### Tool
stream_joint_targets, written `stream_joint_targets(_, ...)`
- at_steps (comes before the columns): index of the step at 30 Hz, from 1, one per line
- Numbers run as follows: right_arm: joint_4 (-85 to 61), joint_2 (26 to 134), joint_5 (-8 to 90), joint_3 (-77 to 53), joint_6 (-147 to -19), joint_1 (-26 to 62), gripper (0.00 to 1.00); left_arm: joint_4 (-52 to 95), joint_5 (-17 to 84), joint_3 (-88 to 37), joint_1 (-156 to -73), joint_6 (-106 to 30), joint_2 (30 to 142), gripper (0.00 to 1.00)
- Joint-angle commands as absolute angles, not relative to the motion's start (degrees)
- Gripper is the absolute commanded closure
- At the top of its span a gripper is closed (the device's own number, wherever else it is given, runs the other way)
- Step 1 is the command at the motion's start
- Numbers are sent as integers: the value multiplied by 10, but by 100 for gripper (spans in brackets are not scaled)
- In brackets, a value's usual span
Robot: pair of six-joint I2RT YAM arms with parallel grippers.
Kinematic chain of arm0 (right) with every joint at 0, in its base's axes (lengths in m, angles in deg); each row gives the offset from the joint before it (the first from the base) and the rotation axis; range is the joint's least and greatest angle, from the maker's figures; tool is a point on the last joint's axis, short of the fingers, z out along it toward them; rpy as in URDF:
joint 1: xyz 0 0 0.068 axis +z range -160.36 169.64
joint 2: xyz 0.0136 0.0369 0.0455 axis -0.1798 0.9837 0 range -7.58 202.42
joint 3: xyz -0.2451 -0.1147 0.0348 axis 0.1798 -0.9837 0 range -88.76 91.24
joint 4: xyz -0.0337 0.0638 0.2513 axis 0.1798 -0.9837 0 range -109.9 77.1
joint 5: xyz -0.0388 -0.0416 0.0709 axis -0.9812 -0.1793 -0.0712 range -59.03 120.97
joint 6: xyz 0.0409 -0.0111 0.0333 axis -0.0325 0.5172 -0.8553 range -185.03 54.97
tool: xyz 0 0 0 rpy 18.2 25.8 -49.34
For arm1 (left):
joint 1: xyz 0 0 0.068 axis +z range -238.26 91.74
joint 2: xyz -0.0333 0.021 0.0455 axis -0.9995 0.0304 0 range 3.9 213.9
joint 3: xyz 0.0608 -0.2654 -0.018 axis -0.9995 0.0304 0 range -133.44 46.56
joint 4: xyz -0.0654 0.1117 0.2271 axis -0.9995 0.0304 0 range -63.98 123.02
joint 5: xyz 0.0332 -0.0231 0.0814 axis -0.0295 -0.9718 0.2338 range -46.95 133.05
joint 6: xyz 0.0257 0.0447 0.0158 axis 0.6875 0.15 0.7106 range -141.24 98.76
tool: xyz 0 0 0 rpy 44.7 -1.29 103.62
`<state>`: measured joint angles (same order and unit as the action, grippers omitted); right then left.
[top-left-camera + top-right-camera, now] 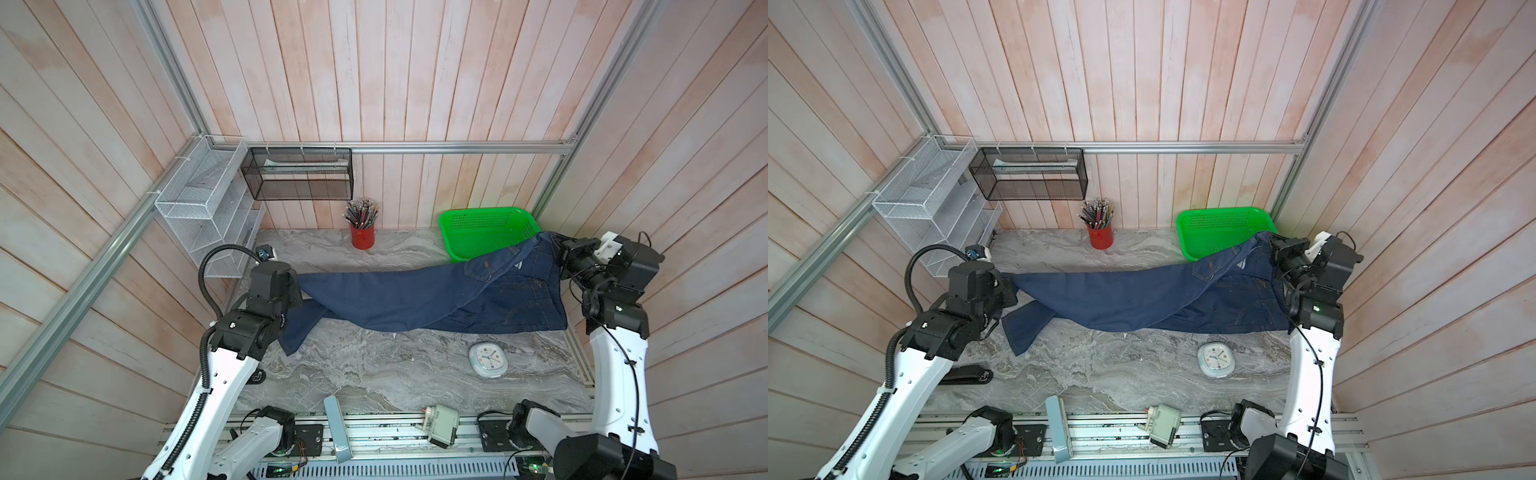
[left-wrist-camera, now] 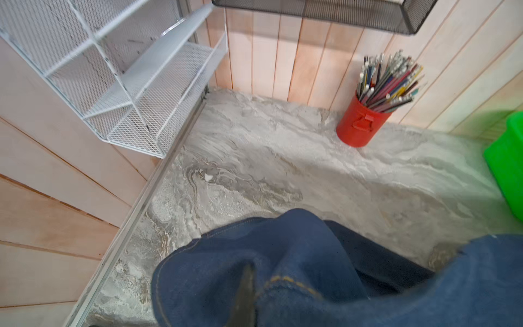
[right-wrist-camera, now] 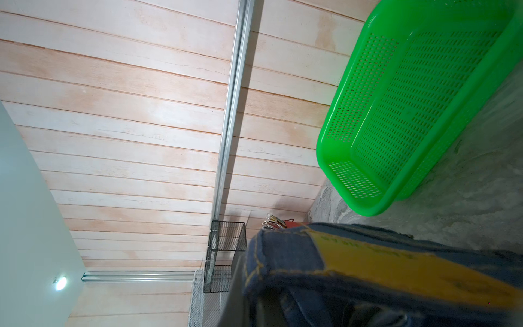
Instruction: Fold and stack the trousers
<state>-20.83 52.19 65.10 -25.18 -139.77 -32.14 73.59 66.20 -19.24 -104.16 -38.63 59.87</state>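
Observation:
The other leg's loose end (image 1: 299,329) is on the tabletop below, so the left gripper will next bring the held hem down onto it and release, laying leg over leg.
The trousers (image 1: 415,299) (image 1: 1133,299), dark blue jeans, hang stretched across the marble table in both top views, waist at the right. My left gripper (image 1: 297,286) (image 1: 1011,286) is shut on one leg's hem; in the left wrist view denim (image 2: 283,254) wraps over one dark finger (image 2: 246,294). The other leg (image 1: 299,328) lies on the table. My right gripper (image 1: 559,249) (image 1: 1273,249) is shut on the waistband, lifted beside the green basket. The right wrist view shows the waistband's tan patch (image 3: 396,266) against the jaws.
A green basket (image 1: 486,230) (image 3: 410,113) stands at the back right, partly under the waist. A red pencil cup (image 1: 363,237) (image 2: 362,124) sits at the back wall. A white clock (image 1: 488,360) lies in front of the jeans. White wire rack (image 1: 208,208) and black mesh shelf (image 1: 297,174) hang left.

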Motion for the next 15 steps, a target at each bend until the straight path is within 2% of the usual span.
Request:
stream_joint_targets(1,-194,509,657,-278,-1385,-320,100,775,628,-179,-1038,-373,612,100)
stream_joint_targets(10,-196,504,649,-352,-1367,-320,100,761,529,-128,-1028,-373,733,100)
stream_joint_targets(15,-191,513,643,-358,-1362,-320,100,723,512,-131,-998,-376,800,100)
